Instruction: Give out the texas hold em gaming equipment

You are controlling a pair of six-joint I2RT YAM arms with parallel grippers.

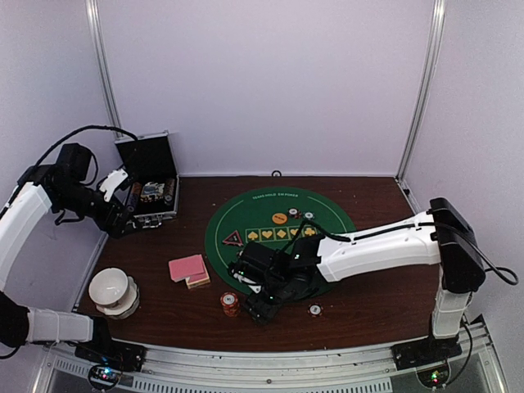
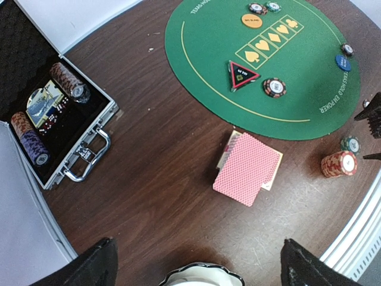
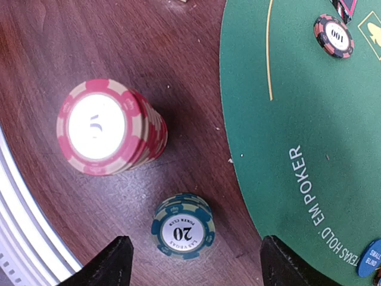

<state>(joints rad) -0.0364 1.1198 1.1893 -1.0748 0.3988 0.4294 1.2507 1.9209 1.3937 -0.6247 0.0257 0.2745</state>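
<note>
The right gripper moves down onto the green chip stack next and closes around the upper chips (image 3: pixel 183 231), because they stand below between its open fingers.
A small stack of green poker chips (image 3: pixel 183 226) marked 20 stands on the wood beside the green felt mat (image 3: pixel 309 119). My right gripper (image 3: pixel 193 269) hangs over it, open, with a finger on either side and clear gaps to the chips. A taller red chip stack (image 3: pixel 110 128) (image 1: pixel 230 303) stands close by. Pink-backed playing cards (image 2: pixel 247 168) (image 1: pixel 187 268) lie left of the mat. On the mat are an orange disc (image 2: pixel 252 21), a blue disc (image 2: pixel 342 62) and a black-and-red chip (image 2: pixel 274 87). My left gripper (image 2: pixel 199 259) is open and empty, high above the table's left side.
The black metal-edged case (image 1: pixel 151 184) stands open at the back left with chip rolls inside. A white bowl (image 1: pixel 113 291) sits at the front left. A triangular marker (image 2: pixel 242 74) lies on the mat. One lone chip (image 1: pixel 315 309) rests near the front edge.
</note>
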